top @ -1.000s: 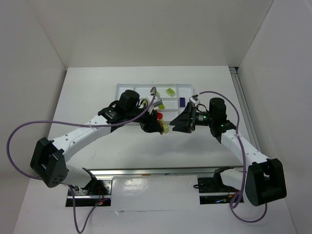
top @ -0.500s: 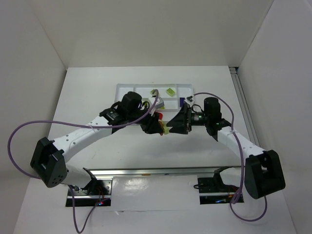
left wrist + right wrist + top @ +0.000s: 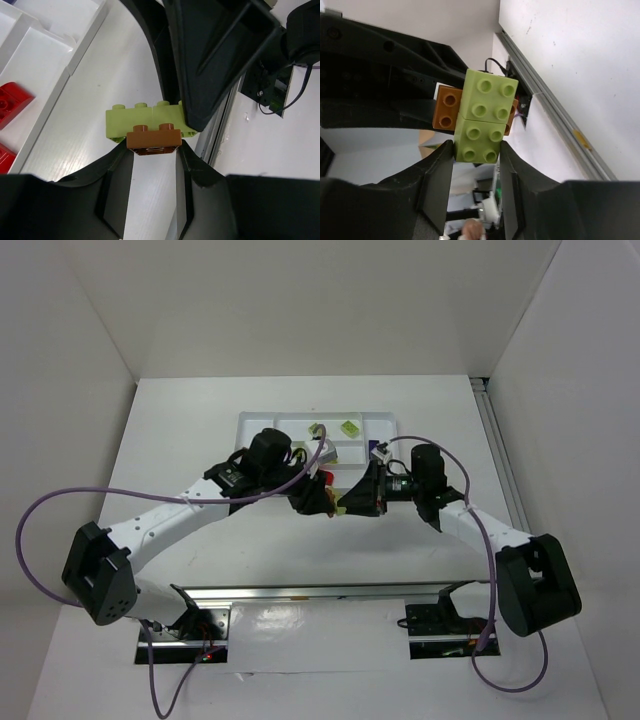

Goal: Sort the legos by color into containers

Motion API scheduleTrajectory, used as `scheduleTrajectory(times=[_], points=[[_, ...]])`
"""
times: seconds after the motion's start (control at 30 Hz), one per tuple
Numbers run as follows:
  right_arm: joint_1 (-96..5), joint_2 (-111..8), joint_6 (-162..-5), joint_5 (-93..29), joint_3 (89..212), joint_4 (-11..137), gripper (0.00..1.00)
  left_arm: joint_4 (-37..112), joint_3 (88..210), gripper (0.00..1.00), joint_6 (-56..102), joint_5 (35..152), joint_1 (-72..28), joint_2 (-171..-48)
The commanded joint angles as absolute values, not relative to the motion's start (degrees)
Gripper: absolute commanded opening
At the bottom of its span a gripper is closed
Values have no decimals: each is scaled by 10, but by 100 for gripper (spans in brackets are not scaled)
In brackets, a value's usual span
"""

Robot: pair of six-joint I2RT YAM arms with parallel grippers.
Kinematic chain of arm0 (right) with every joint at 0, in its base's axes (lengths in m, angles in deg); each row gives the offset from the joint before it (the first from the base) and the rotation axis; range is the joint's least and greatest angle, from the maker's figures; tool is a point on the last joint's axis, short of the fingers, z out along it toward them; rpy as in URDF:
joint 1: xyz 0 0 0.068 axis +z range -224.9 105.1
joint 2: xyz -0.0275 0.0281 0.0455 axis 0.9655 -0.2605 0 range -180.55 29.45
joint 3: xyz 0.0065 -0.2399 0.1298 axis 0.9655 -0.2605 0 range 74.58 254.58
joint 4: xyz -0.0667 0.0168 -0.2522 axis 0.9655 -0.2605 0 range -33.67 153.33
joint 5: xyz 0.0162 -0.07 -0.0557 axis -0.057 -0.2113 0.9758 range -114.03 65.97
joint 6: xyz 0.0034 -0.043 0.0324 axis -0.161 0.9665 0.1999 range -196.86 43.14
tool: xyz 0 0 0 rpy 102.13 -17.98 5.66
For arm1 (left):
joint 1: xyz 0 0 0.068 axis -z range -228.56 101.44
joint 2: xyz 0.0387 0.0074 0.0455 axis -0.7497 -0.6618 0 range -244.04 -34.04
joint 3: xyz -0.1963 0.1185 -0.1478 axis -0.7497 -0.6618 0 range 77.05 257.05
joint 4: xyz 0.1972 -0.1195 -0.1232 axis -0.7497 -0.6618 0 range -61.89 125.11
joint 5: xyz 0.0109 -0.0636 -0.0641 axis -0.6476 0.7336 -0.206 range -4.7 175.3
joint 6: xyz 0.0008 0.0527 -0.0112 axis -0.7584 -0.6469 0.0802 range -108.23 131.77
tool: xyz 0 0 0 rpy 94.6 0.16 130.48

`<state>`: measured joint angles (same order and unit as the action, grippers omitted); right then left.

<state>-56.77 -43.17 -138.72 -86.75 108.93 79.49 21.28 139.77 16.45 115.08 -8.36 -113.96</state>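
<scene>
The lime green lego in my right gripper will come off the stack next and go outward over the tray's back slot (image 3: 334,425) for release, where matching legos lie.
Above the table in front of the tray, my two grippers meet over a joined stack of legos (image 3: 340,508). My left gripper (image 3: 153,150) is shut on an orange-brown lego (image 3: 153,141). Lime green lego (image 3: 145,122) is stuck to its studded side. My right gripper (image 3: 477,150) is shut on the nearer of two lime green legos (image 3: 476,141), which meet at a seam. The orange-brown lego (image 3: 446,107) sticks out behind it. The containers are slots of a white tray (image 3: 260,425); one holds a lime green lego (image 3: 349,427), another holds red legos (image 3: 12,100).
The tray lies at the back middle of the white table, just behind both wrists. White walls close in the left, right and back. A metal rail (image 3: 300,592) runs along the near edge between the arm bases. Purple cables loop from both arms.
My right gripper has moved left up to the left gripper and closed on the lime green lego. The left gripper has kept its hold and barely moved.
</scene>
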Motion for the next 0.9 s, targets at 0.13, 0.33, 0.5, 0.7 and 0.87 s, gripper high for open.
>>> scheduleTrajectory(times=[0.13, 0.33, 0.5, 0.7, 0.87], points=[[-563, -434, -1434, -877, 1062, 891, 20, 224, 1405, 0, 156, 1147, -81, -1117], [-592, -424, -1444, -871, 1031, 896, 4, 224, 1400, 0, 156, 1134, -94, -1104], [-635, -395, -1415, -890, 1014, 845, 2, 229, 1395, 0, 162, 1126, -113, -1094], [-666, -408, -1270, -835, 1110, 709, 2, 216, 1406, 0, 179, 1121, -153, -1099], [-639, -501, -1151, -598, 1301, 597, 2, 187, 1418, 0, 208, 1143, -222, -1105]])
